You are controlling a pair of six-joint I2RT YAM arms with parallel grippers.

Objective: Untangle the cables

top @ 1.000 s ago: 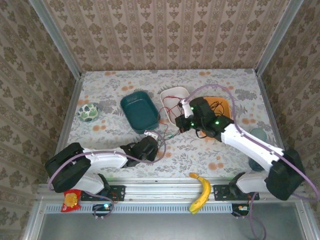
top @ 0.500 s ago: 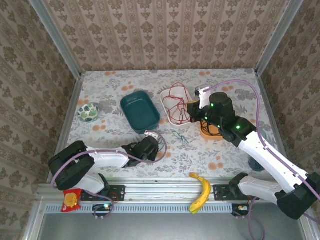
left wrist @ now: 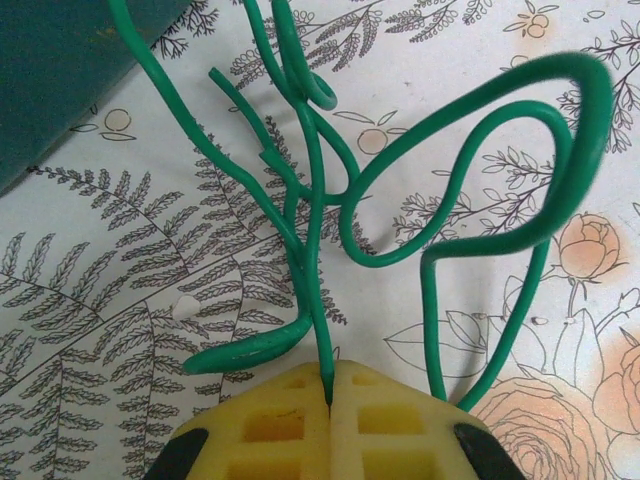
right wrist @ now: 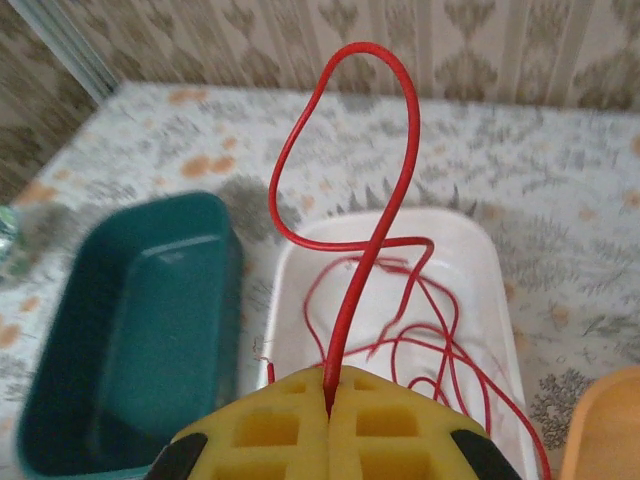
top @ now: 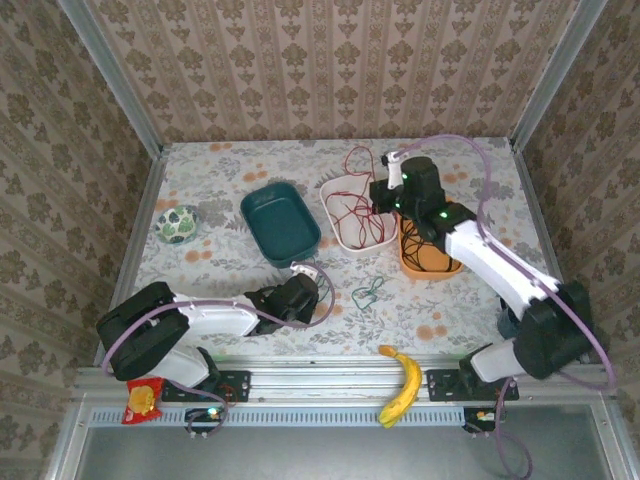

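Next, my right gripper needs to tip downward and lower toward the white tray to release the red cable, since that tray lies below it, holding the trailing loops.
My left gripper (top: 316, 293) lies low near the table's front and is shut on the end of the green cable (left wrist: 590, 130), whose loops (top: 367, 292) spread over the tablecloth; the strand runs into the closed pads (left wrist: 328, 395). My right gripper (top: 378, 200) hovers over the white tray (top: 335, 185), shut on the red cable (right wrist: 395, 130). That cable arches up from the pads (right wrist: 328, 390) and trails in loose loops (top: 350, 215) into the white tray (right wrist: 480, 250). A black cable (top: 425, 245) lies coiled in the orange tray (top: 445, 268).
A teal tray (top: 280, 225) stands just left of the white one. A patterned bowl (top: 178, 223) sits at the left, and a banana (top: 403, 385) lies on the front rail. Wallpapered walls close in the table on three sides.
My right gripper has swung from mid-table toward the back, carrying the red cable over the white tray. The green cable is still held in my left gripper, with its loops on the table. The left arm barely moved.
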